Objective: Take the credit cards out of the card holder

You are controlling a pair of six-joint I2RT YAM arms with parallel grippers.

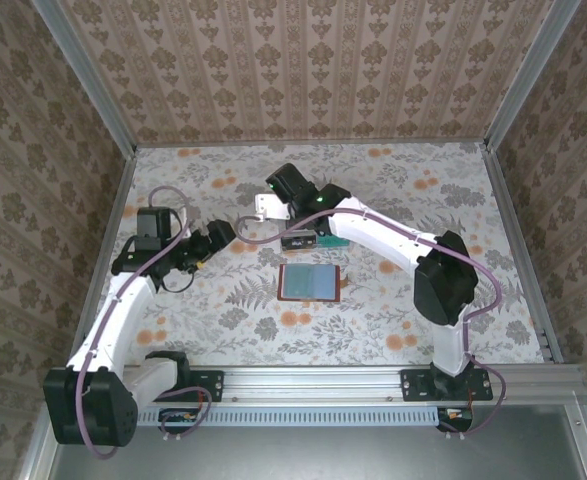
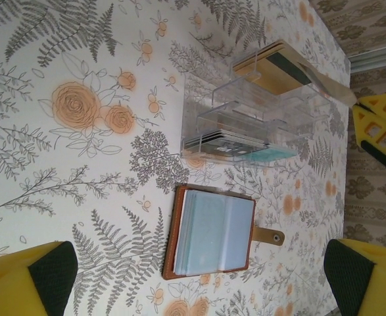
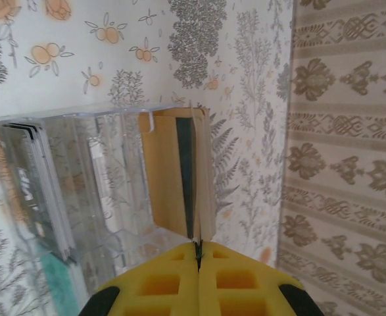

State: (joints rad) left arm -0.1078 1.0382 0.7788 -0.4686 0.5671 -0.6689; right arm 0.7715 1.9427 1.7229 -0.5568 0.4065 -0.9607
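I should next lower the thin pale card, which still sticks out, deeper into the clear box's end slot (image 3: 178,168) with my right gripper and let the card go, because that slot is below.
The card holder (image 1: 309,282) (image 2: 212,232) lies open on the floral table, reddish-brown outside with its blue-grey lining facing up and a snap strap at one side. My left gripper (image 2: 199,268) (image 1: 218,236) hovers to its left, open and empty, yellow fingers (image 2: 31,276) spread wide. My right gripper (image 3: 198,253) (image 1: 271,208) is shut on a thin pale card (image 3: 202,178) (image 2: 321,80), seen edge-on, reaching into the end slot of a clear plastic box (image 3: 94,178) (image 2: 258,112). A tan card with a dark stripe (image 3: 166,171) (image 2: 275,71) stands in that slot.
The clear box (image 1: 305,240) sits just beyond the card holder, partly under the right arm, with dark cards and a teal one (image 2: 271,153) in its other slots. Patterned walls (image 3: 350,164) close in the table on three sides.
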